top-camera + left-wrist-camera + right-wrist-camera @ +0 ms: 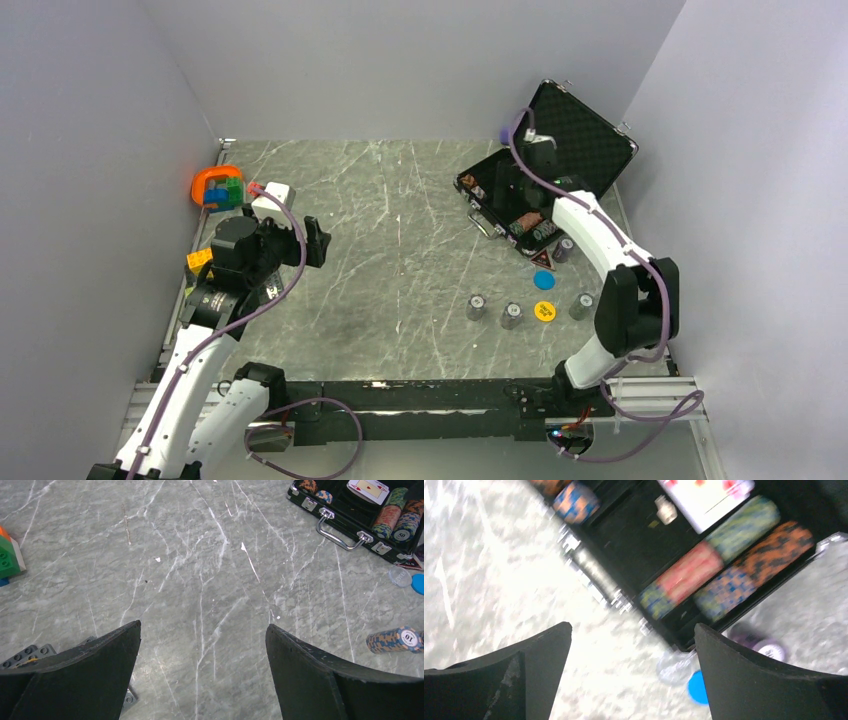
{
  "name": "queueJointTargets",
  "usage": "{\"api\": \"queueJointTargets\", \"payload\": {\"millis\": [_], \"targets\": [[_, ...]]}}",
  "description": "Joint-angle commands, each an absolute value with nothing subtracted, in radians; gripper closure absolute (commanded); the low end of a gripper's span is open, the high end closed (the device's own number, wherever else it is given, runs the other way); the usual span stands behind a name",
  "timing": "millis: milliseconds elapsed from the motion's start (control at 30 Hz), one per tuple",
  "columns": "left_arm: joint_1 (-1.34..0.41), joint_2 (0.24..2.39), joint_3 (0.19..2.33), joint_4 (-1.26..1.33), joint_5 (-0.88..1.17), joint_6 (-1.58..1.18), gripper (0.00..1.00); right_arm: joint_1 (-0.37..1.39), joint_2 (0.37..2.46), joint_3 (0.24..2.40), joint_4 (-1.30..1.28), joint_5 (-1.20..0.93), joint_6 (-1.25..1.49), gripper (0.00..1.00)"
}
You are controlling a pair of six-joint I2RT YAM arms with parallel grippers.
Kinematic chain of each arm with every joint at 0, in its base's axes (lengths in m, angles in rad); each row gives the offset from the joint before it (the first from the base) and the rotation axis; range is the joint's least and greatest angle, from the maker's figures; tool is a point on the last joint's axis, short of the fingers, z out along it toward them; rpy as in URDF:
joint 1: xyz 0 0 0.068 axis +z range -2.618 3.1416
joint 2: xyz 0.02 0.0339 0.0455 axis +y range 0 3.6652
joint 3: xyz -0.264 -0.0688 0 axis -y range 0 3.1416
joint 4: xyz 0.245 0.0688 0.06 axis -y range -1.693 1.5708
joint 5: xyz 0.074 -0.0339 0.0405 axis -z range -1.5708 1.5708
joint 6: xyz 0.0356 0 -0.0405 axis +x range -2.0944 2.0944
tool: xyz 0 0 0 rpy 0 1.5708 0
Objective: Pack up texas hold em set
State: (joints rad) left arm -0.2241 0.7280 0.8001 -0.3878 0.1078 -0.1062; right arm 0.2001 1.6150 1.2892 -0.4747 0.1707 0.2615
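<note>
The chip stack farthest to the left (477,305) in the top view stands unpacked, so my right gripper will next go back from the briefcase and down around it.
The black briefcase (590,125) lies open at the back right, its lid propped up. Its tray holds chip stacks (724,575) and a card deck (704,495); it also shows in the left wrist view (345,507) with its silver handle (340,532). Several chip stacks stand on the table, such as one stack (477,306) and another (581,306), beside a blue disc (543,280) and a yellow disc (544,311). My right gripper (508,200) hovers open and empty over the case's front edge (633,626). My left gripper (318,240) is open and empty over bare table (204,625).
An orange ring with coloured blocks (218,187) sits at the back left. A green block (7,555) shows at the left. A clear disc (400,576) lies by the case. Walls enclose the table.
</note>
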Motion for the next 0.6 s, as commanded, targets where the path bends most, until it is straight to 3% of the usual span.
{"api": "queueJointTargets", "payload": {"millis": [0, 333, 567], "targets": [[-0.229, 0.710, 0.819, -0.388, 0.102, -0.104, 0.02, 0.328, 1.574, 1.312, -0.771, 0.190, 0.348, 0.05], [-0.228, 0.715, 0.817, -0.385, 0.102, -0.106, 0.02, 0.559, 1.604, 1.303, -0.994, 0.054, 0.392, 0.07], [-0.229, 0.718, 0.816, -0.385, 0.103, -0.105, 0.02, 0.670, 1.694, 1.318, -1.086, 0.078, 0.361, 0.13]]}}
